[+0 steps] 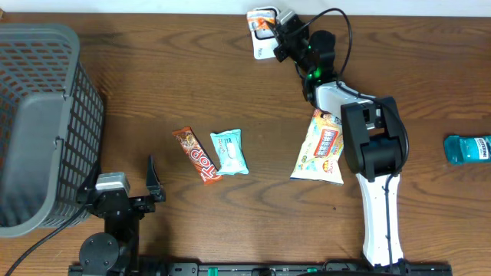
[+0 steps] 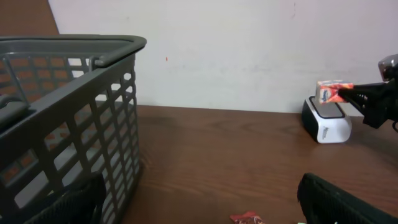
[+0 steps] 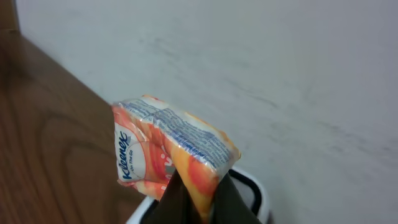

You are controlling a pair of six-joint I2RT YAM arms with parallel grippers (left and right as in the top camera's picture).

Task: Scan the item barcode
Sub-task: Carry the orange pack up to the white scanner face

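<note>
The tabletop by the teal item (image 1: 477,125) is bare, to the right of my right gripper in the overhead view. I will swing back there, go down and let go of the pack (image 1: 263,18).
An orange and white Kleenex tissue pack (image 1: 263,18) hangs at the table's far edge, pinched by my right gripper (image 1: 278,32), which is shut on it. The pack (image 3: 163,146) sits just above the white barcode scanner (image 3: 263,200), with the dark fingers (image 3: 180,202) clamping its lower corner. In the left wrist view the pack (image 2: 330,92) is over the scanner (image 2: 328,122). My left gripper (image 1: 153,182) rests near the front left, open and holding nothing, its fingers (image 2: 348,200) spread wide.
A grey mesh basket (image 1: 83,107) fills the left side, close to my left gripper. A brown snack bar (image 1: 198,155) and a teal packet (image 1: 229,151) lie mid-table. A yellow snack bag (image 1: 322,147) lies under the right arm; a teal item (image 1: 468,149) lies far right.
</note>
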